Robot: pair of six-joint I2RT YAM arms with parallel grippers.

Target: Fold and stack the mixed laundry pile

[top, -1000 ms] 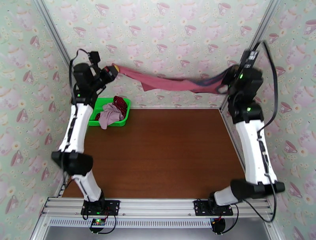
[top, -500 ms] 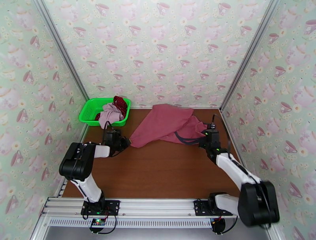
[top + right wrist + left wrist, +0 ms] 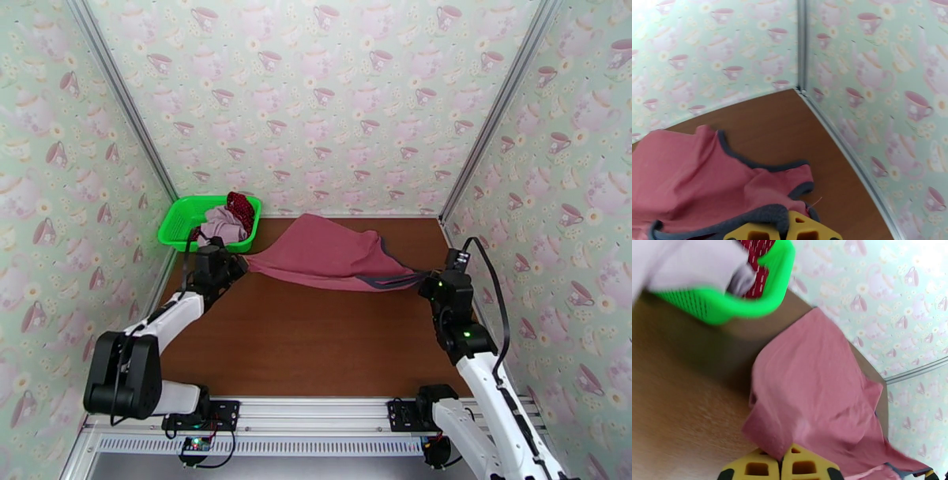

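Note:
The tank top is still creased, so the right gripper should next go back and down onto the bare brown tabletop in front and let go of the dark-trimmed edge.
The dusty-red tank top (image 3: 328,254) with dark trim lies stretched across the far half of the table, held low between both grippers. My left gripper (image 3: 239,267) is shut on its left corner; in the left wrist view the yellow fingertips (image 3: 805,467) pinch the red fabric (image 3: 809,390). At the right end, my right gripper (image 3: 426,282) is shut on the dark-trimmed edge (image 3: 762,215). A pale mauve-pink piece (image 3: 221,226) and a dark-red white-dotted cloth (image 3: 242,208) sit in the green basket (image 3: 182,215).
The green mesh basket stands at the table's far left corner, close behind my left gripper, its rim (image 3: 750,307) just beyond the tank top. Teacup-patterned walls enclose three sides, with a metal corner post (image 3: 802,43) at the far right. Bare brown tabletop (image 3: 316,339) lies in front.
One second ago both arms held the tank top high in the air. They came down to the table, and the grippers have since spread apart, pulling the bunched garment out flat.

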